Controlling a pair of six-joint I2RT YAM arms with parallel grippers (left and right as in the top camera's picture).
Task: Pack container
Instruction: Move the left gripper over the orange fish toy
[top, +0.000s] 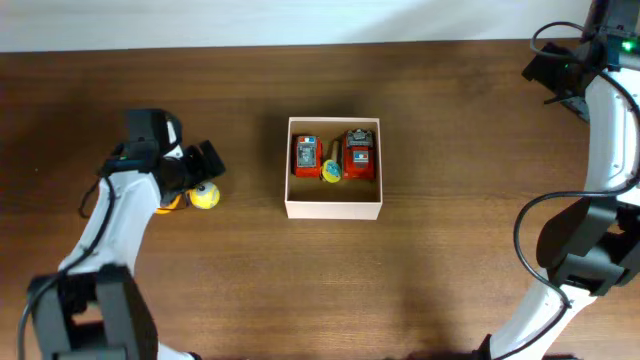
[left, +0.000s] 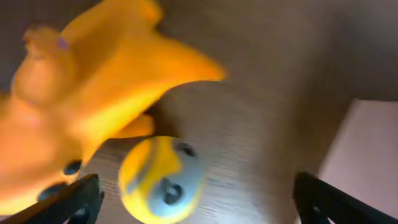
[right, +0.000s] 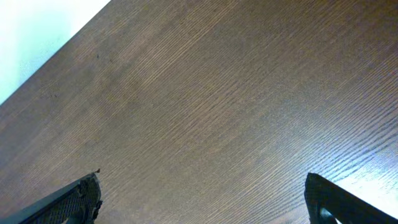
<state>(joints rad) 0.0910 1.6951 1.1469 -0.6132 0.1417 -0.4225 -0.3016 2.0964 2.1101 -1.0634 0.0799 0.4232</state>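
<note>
My left gripper should next move away from the container and turn to get over the orange toy's body (top: 168, 206) (left: 86, 102), because that toy is mostly outside my fingers.
The container (top: 333, 210), a small square box with white walls, sits mid-table. It holds two red toy cars (top: 306, 155) (top: 359, 153) with a small yellow and blue toy (top: 331, 171) between them. Its wall also shows in the left wrist view (left: 367, 149). My left gripper (top: 205, 165) is open to the left of the container. It hovers over a round yellow and blue toy (top: 205, 197) (left: 160, 180) and is not closed on it. An orange toy (top: 172, 203) (left: 81, 93) lies beside that toy. My right gripper (top: 553, 72) (right: 202, 199) is open and empty at the far right back.
The brown wooden table (top: 450, 280) ends at a pale back edge (top: 300, 20). The right arm's links and cables (top: 580, 250) are at the right edge.
</note>
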